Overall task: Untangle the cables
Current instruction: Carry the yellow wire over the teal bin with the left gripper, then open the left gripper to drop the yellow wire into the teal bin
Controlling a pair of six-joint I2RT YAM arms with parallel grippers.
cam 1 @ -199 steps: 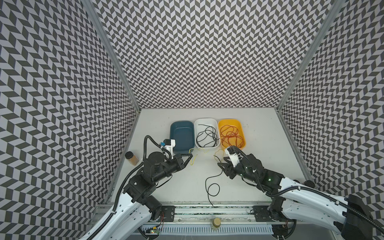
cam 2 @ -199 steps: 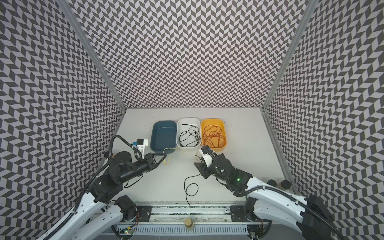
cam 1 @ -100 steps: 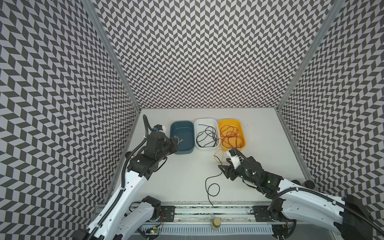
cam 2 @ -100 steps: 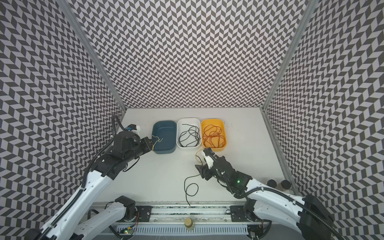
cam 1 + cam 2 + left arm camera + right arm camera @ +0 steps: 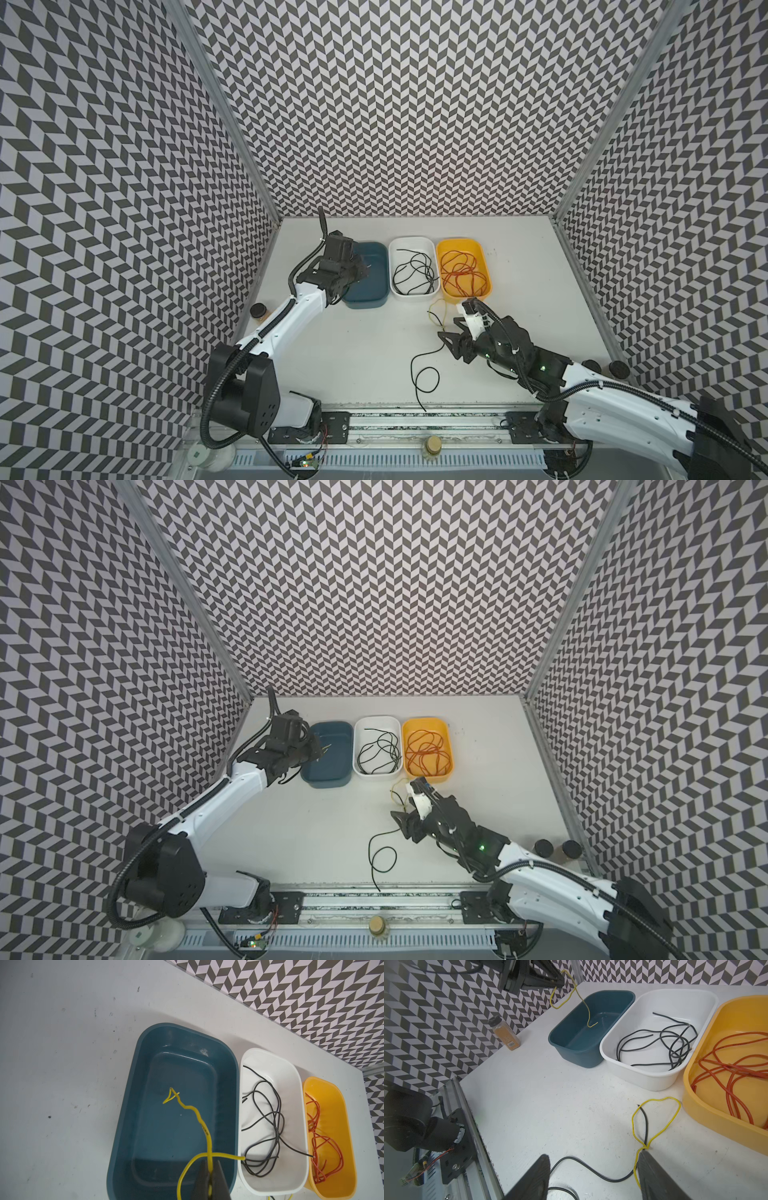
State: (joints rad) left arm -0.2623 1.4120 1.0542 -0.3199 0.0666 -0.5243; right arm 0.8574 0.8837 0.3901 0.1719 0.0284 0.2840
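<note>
The kinked end of the yellow cable hangs over the empty bottom of the blue tray. My left gripper should go down toward that bottom below it next and let go of the yellow cable.
My left gripper (image 5: 210,1162) is shut on a yellow cable (image 5: 199,1120), whose kinked free end hangs over the empty blue tray (image 5: 124,1105). In both top views this gripper (image 5: 363,272) hovers at the blue tray's left side. A second yellow cable (image 5: 675,1113) lies looped on the table, crossing a black cable (image 5: 602,1178) that curls toward the front edge (image 5: 415,374). Low above that crossing my right gripper (image 5: 593,1155) stands open, holding nothing. Two black cables (image 5: 654,1041) lie in the white tray (image 5: 643,1082), and an orange-red cable (image 5: 726,1068) in the orange tray (image 5: 695,1103).
The three trays stand side by side at the back middle of the table. A spice bottle (image 5: 258,311) stands by the left wall, and two dark-capped jars (image 5: 619,368) stand at the right edge. A metal rail (image 5: 415,419) runs along the front.
My left arm has swung from the middle-left of the table back to the blue tray, carrying the yellow cable. My right gripper has opened wider and shifted slightly forward.
</note>
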